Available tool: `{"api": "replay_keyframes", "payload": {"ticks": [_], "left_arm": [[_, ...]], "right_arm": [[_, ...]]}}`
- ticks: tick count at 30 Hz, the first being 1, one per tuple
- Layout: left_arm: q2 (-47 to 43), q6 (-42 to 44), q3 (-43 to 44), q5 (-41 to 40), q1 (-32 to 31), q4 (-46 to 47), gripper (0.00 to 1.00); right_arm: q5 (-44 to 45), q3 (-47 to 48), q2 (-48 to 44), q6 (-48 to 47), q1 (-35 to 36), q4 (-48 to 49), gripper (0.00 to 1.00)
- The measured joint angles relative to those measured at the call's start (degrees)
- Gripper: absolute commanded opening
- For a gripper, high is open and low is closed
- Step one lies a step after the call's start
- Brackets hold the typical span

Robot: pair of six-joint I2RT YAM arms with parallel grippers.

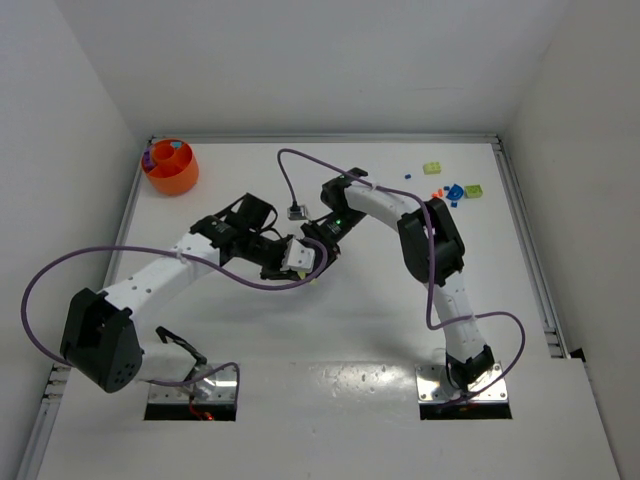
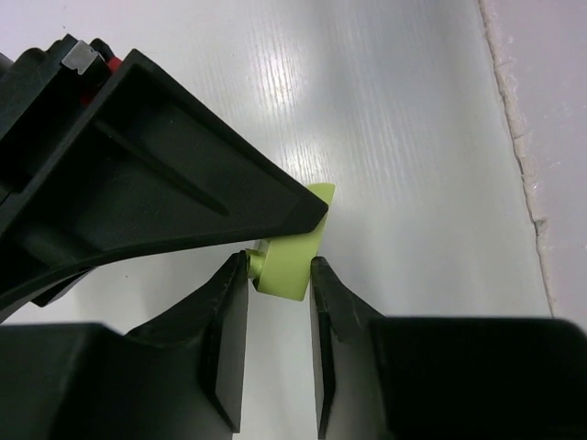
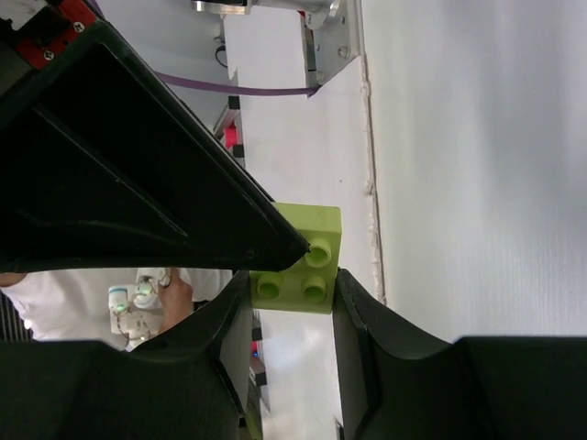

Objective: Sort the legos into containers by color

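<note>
My left gripper swings over the bowl's brick-free near section (image 1: 170,171) next and releases the lego. That section is outward of my left gripper and to its left in the top view.
A yellow-green lego (image 2: 292,264) sits between the fingers of both grippers over the middle of the table. It is a square brick with studs in the right wrist view (image 3: 303,266). My left gripper (image 1: 308,264) is shut on it from the left, and my right gripper (image 1: 320,250) is shut on it from the back right. In each wrist view the other gripper's black finger covers part of the brick. The orange bowl (image 1: 170,170) stands at the back left and holds blue and purple bricks.
Loose legos lie at the back right: yellow-green ones (image 1: 432,168) (image 1: 472,190), a blue one (image 1: 455,192) and small orange ones (image 1: 437,194). Purple cables loop over the arms. White walls close in the table on three sides.
</note>
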Motion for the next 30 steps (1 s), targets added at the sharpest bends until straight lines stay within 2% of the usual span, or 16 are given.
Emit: {"api": "replay_keyframes", "payload": {"ticks": [1,5,8,9,11,12,19,22,27,30], "left_arm": [[0.07,-0.15,0.00,-0.13,-0.02,0.13,0.11],[0.11,-0.46,0.00,-0.55,-0.15,0.22,0.08],[0.11,-1.03,0.00,-0.94,-0.17,0.59,0.06],[0.11,-1.42,0.00,-1.11,-0.20,0.85,0.06],[0.00,-2.34,-0.02,-1.90,-0.22,1.16,0.05],[-0.07,-2.93,-0.13,-2.40,-0.22,1.20,0.05],[-5.51,-5.99,-5.18,-5.20,-0.04,1.79,0.01],[-8.28,-8.98,-5.73,-5.99,2.01,1.46,0.01],[-11.30,-15.72,-4.37,-14.67,11.47,1.40,0.00],[-6.45,-16.74,2.80,-18.32,20.61,-1.49,0.00]], "right_arm": [[-0.02,0.00,0.04,0.04,-0.02,-0.02,0.08],[0.13,0.00,0.04,0.15,-0.09,0.02,0.13],[0.20,0.15,0.04,0.24,-0.31,0.04,0.31],[0.44,0.48,0.04,0.31,-0.39,0.00,0.47],[0.98,1.20,-0.11,0.63,-0.52,0.26,0.62],[1.03,1.42,-0.33,0.79,-0.57,0.22,0.64],[2.43,5.57,-3.63,2.08,-2.40,0.28,0.68],[3.63,5.92,-5.38,4.72,-4.98,2.03,0.68],[10.75,3.72,-7.74,13.35,-10.82,9.33,0.68],[14.43,3.87,-7.72,16.11,-13.62,12.07,0.68]]}}
